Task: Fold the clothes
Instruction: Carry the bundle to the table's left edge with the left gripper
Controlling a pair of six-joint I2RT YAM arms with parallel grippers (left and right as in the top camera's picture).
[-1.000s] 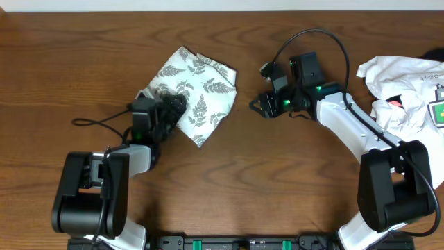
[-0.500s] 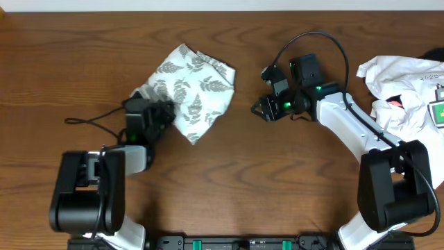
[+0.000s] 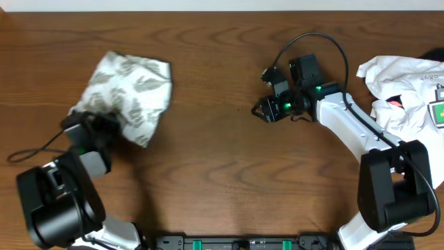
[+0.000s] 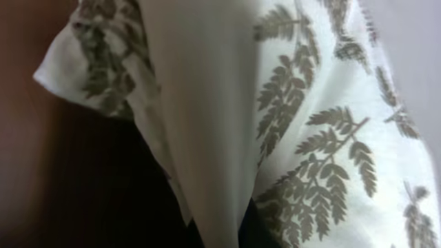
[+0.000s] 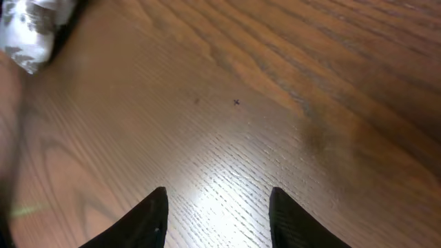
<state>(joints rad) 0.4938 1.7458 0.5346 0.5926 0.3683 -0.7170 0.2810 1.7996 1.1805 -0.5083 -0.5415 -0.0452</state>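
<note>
My left gripper carries the garment's edge to the left in the overhead view next and releases it there, since bare wood (image 3: 57, 108) leaves room.
The clothes (image 3: 132, 90), a white garment printed with grey-green fern leaves, lie bunched at the far left of the table. My left gripper (image 3: 94, 125) is shut on the garment's lower left edge; in the left wrist view the clothes (image 4: 310, 138) fill the frame and a white fold runs down into the closed jaws. My right gripper (image 3: 261, 108) hovers over bare wood right of centre, well apart from the garment. It is open with nothing between its fingers (image 5: 153, 220). A corner of the clothes (image 5: 31, 27) shows at the top left of the right wrist view.
A plain white garment (image 3: 402, 90) with a green-and-yellow tag (image 3: 438, 111) lies crumpled at the right edge. A black cable (image 3: 316, 42) loops above the right arm. Another cable (image 3: 35, 149) trails from the left arm. The table (image 3: 222, 173) is dark wood.
My left gripper closed on the fern garment and dragged it far to the left, with the arm swinging left. The right gripper stayed in place.
</note>
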